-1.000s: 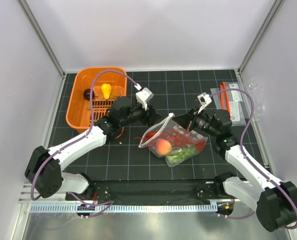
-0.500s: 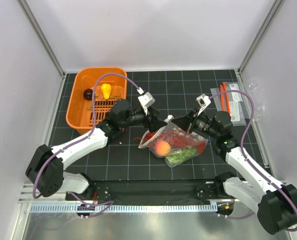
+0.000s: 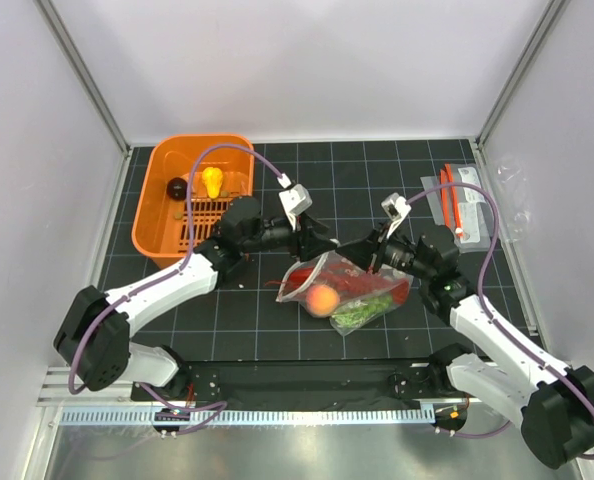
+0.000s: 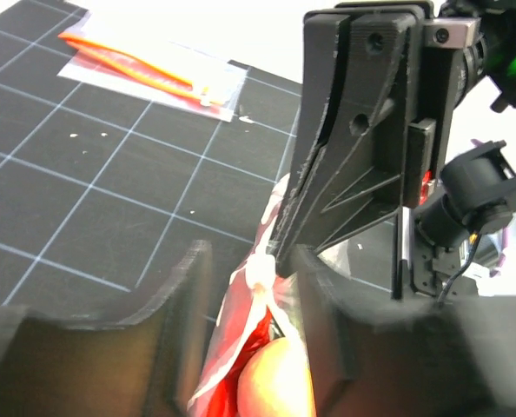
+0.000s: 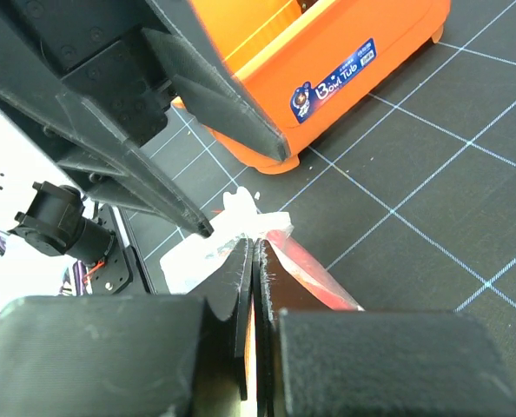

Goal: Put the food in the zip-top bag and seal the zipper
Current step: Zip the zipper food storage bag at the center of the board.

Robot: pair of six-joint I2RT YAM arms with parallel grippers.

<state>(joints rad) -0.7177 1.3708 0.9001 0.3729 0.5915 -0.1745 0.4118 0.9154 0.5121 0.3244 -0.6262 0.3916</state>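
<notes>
My left gripper straddles the zipper strip (image 4: 262,271), so it should close on it next, and my right gripper should stay closed and move to the right in the top view before it lets go.
The clear zip-top bag (image 3: 349,292) lies mid-table with the peach-orange fruit (image 3: 323,298), the red lobster (image 3: 365,283) and the green grape bunch (image 3: 362,312) inside. My right gripper (image 3: 363,255) is shut on the bag's mouth edge; in the right wrist view (image 5: 254,248) its jaws are pressed flat on the plastic, next to the white zipper end (image 5: 241,208). My left gripper (image 3: 325,246) is open, fingertip to fingertip with the right one. In the left wrist view (image 4: 245,261) its jaws straddle the zipper strip (image 4: 262,271), with the fruit (image 4: 271,382) below.
An orange basket (image 3: 162,200) at the back left holds a yellow toy (image 3: 212,181) and a dark one (image 3: 176,188). Flat clear packets with orange-red strips (image 3: 464,205) lie at the back right, beside crumpled clear plastic (image 3: 512,190).
Both grippers have moved towards each other over the bag, the left to the right and the right to the left. The bag's mouth has drawn narrower between them.
</notes>
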